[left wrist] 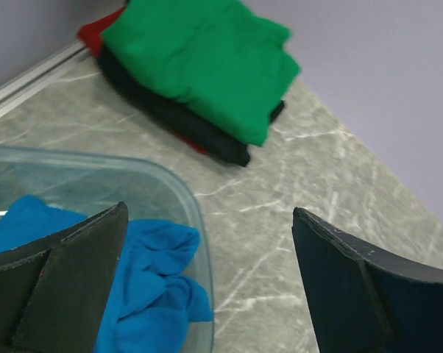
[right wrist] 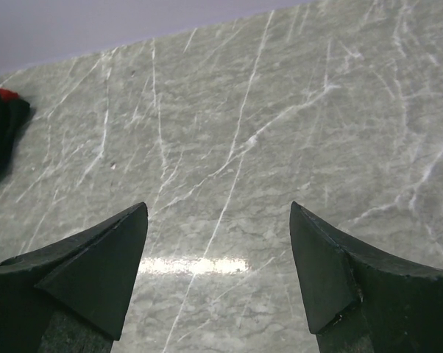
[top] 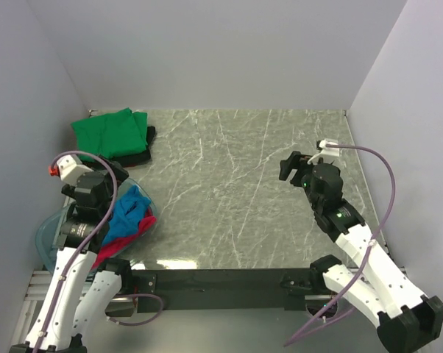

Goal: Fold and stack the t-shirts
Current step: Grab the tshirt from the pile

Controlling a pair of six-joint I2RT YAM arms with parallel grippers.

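Observation:
My left gripper goes down and back, toward the right in the top view, to the blue shirt's folds [top: 130, 209] [left wrist: 151, 296] next, since it lies over the magenta-red one.
A folded green t-shirt [top: 111, 132] lies on a folded black t-shirt [top: 146, 149] at the back left; in the left wrist view the green [left wrist: 207, 59] tops the black [left wrist: 199, 132], with a red edge [left wrist: 93, 33] under them. A crumpled bright blue t-shirt [top: 131, 212] and a magenta-red one [top: 112, 248] lie in the clear bin [top: 48, 237]. My left gripper [top: 112, 182] is open and empty above the bin's far rim [left wrist: 209, 213], with the blue shirt [left wrist: 151, 287] below. My right gripper [top: 291, 166] is open and empty over bare table [right wrist: 218, 209].
Grey walls close in the marble table [top: 236, 184] on the left, back and right. The clear bin sits at the front left corner by the left arm's base. The stack's edge shows at the far left of the right wrist view [right wrist: 1, 125].

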